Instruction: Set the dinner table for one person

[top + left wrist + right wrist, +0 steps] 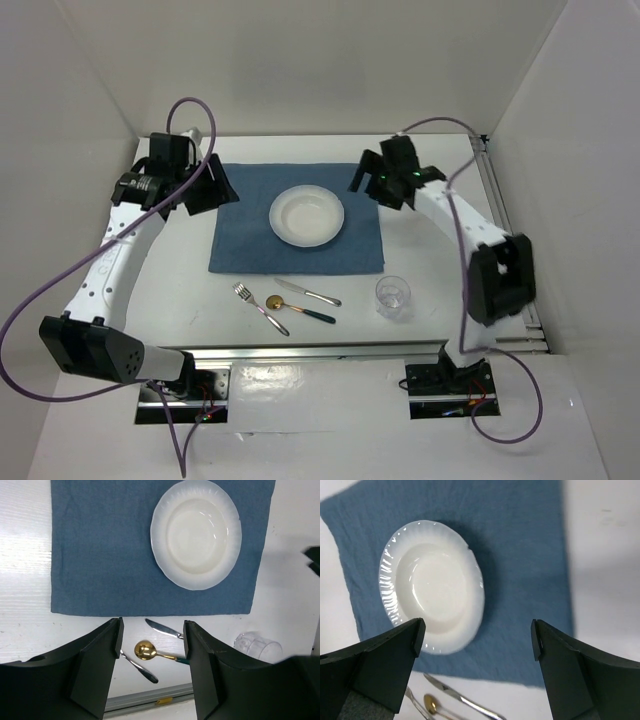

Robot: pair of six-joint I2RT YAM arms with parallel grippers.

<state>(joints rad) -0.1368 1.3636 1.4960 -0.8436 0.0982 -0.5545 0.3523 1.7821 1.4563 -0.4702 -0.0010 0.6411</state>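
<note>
The clear glass still stands off the cloth placemat point(245, 235), so the robot's open right gripper will move back toward the base and down onto the clear glass's rim point(406, 290).
The white dinner table point(175, 300) carries a blue cloth placemat point(245, 235) with a white plate point(307, 215) on its middle. In front of the cloth lie a fork point(258, 306), a gold spoon point(295, 308) and a knife point(308, 292); a clear glass point(393, 296) stands to their right. My left gripper point(215, 188) is open and empty above the cloth's far left corner. My right gripper point(365, 172) is open and empty above its far right corner. The left wrist view shows the plate point(196, 532), knife point(162, 628) and spoon point(145, 650) beyond the open left gripper point(152, 630). The right wrist view shows the plate point(432, 585) above the open right gripper point(477, 635).
A metal rail point(320, 352) runs along the table's front edge. White walls close in the back and both sides. A rail also runs along the table's right edge point(500, 210). Purple cables loop off both arms.
</note>
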